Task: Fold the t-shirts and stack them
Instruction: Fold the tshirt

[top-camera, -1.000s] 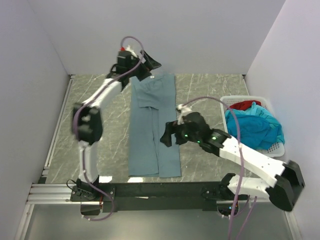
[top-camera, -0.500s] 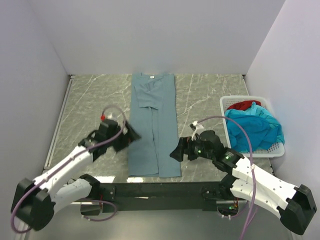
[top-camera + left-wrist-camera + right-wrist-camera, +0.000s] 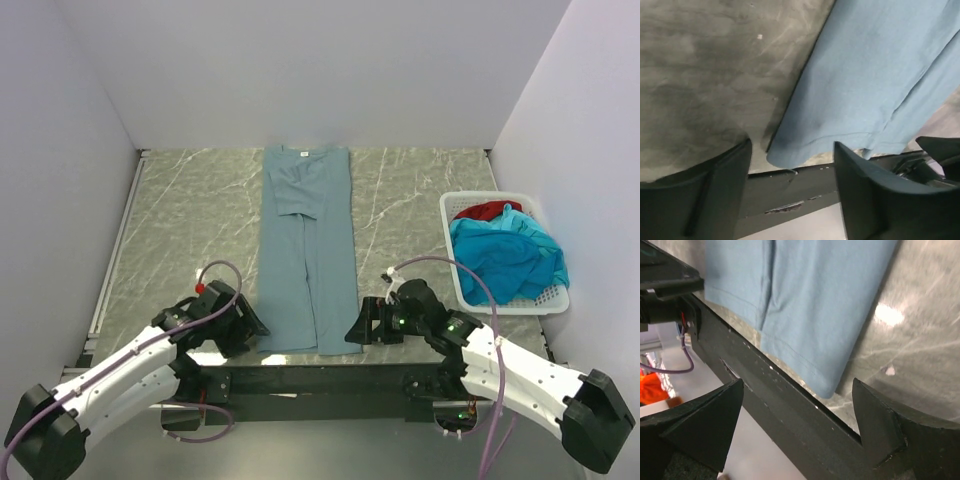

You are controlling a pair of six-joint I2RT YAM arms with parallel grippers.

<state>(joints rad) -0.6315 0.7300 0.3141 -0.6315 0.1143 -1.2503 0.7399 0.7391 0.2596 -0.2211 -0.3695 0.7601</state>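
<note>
The right gripper lowers its open fingers back around the t-shirt's near corner on the basket side next. That corner lies flat below and slightly back of it.
The large grey-blue t-shirt [image 3: 307, 250] lies as a long narrow strip down the middle of the table, collar at the far end. My left gripper [image 3: 252, 327] is open and low at its near left corner. In the left wrist view that corner of the t-shirt [image 3: 860, 80] lies between the open gripper [image 3: 792, 150] fingers. My right gripper [image 3: 356, 330] is open at the near right corner. In the right wrist view the t-shirt corner [image 3: 815, 300] sits just ahead of the open gripper [image 3: 797, 385]. A turquoise t-shirt [image 3: 505, 255] and a red t-shirt [image 3: 487, 210] lie crumpled in the basket.
A white lattice basket [image 3: 447, 205] stands at the right edge of the marble table. The black front rail [image 3: 320, 378] runs just below the t-shirt's hem, also in the left wrist view [image 3: 790, 200] and the right wrist view [image 3: 790, 410]. White walls close in three sides.
My left arm swung from the t-shirt's far collar end back to its near left corner. My right gripper moved nearer and lower to the near right corner. The t-shirt stays flat.
</note>
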